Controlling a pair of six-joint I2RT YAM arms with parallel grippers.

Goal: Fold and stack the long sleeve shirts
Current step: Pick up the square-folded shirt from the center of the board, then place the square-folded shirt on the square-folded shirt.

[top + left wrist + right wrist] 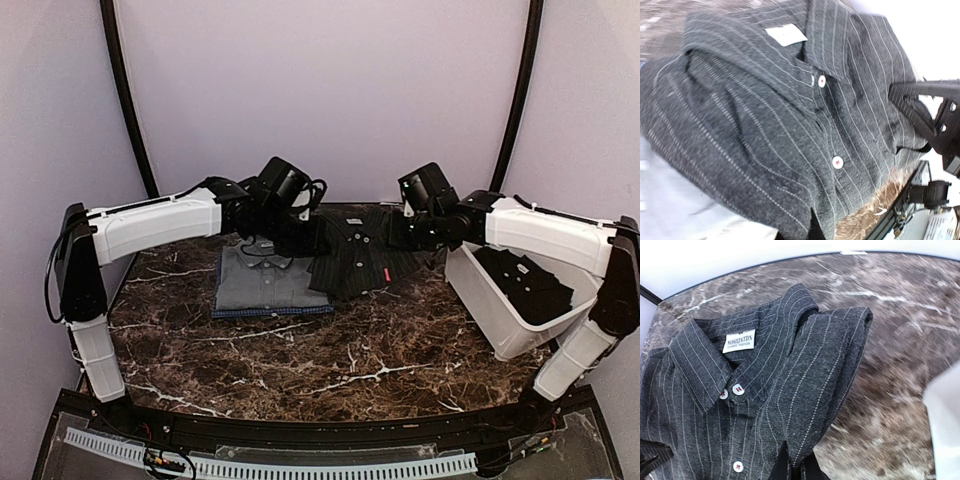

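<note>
My left gripper sweeps to its left in the top view next, moves down to the grey shirt's bare edge [222, 274] farthest from the tub and lets go.
A folded charcoal pinstriped long sleeve shirt [355, 258] hangs between both grippers at the back middle of the table. My left gripper [305, 232] is shut on its left shoulder edge, and its dark fingertips [816, 227] pinch the cloth in the left wrist view. My right gripper [398, 232] is shut on the opposite shoulder fold [825, 370]. The collar label [739, 340] and pale buttons face up. The shirt's lower left corner overlaps a folded grey shirt [262, 280], which lies on a blue one [270, 312].
A white plastic tub [495, 318] stands at the right of the marble table [330, 370] with dark shirts [530, 285] inside. The right gripper's black body [932, 117] shows in the left wrist view. Pale walls and black poles close in the back.
</note>
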